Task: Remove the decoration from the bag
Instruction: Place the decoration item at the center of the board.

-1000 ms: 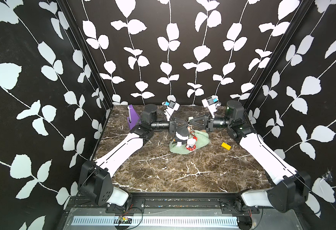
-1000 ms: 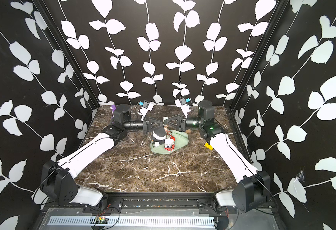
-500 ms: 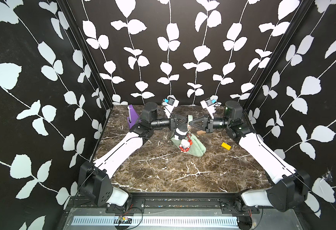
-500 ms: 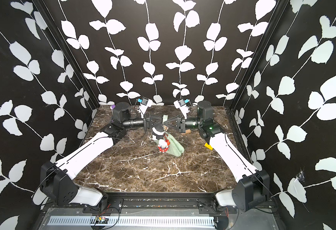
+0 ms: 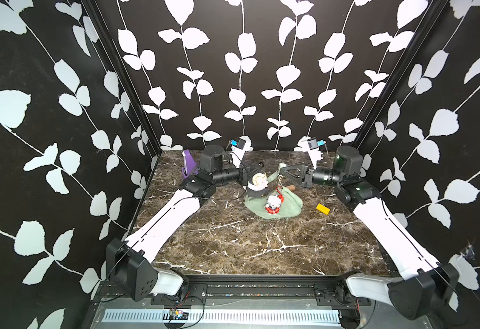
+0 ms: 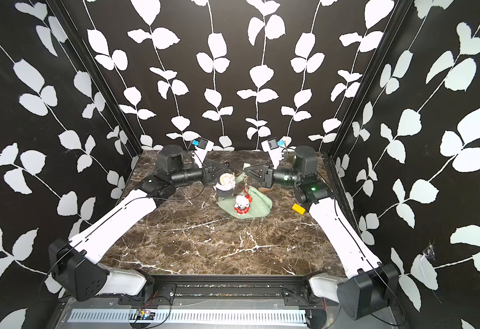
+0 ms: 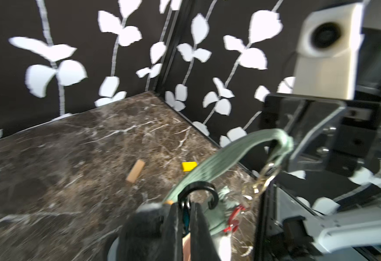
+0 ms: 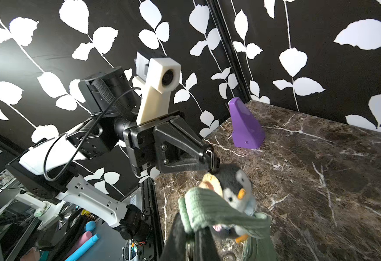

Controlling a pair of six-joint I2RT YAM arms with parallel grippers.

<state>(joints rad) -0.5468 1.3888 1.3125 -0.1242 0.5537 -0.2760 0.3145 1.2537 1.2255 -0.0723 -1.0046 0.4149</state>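
I will swing my left gripper toward the purple wedge, lower it to the bare marble next to the bag and let go of the black clip [image 7: 198, 188].
The sage-green bag [image 5: 287, 206] hangs above the marble table [image 5: 233, 242], and its strap [image 5: 271, 177] rises to my right gripper [image 5: 281, 169], which is shut on it. In the right wrist view the strap [image 8: 207, 212] folds over that gripper [image 8: 195, 229]. My left gripper [image 5: 259, 165] is shut on the black clip [image 7: 198, 188] of a grey penguin decoration [image 5: 257, 185], which hangs below it by the bag's left edge. Whether the clip still hooks the strap cannot be told. A white bear decoration [image 5: 273, 203] with a red clip [image 5: 280, 191] rests on the bag.
A purple wedge [image 5: 189, 165] stands at the back left corner. On the table right of the bag lie a yellow block [image 5: 322, 209] and a small wooden piece [image 5: 290, 188]. Patterned walls close in the left, back and right sides.
Half a second ago the bag hung lifted and tilted between the grippers. Now its body still hangs lifted off the table. Both grippers stay shut and have risen slightly.
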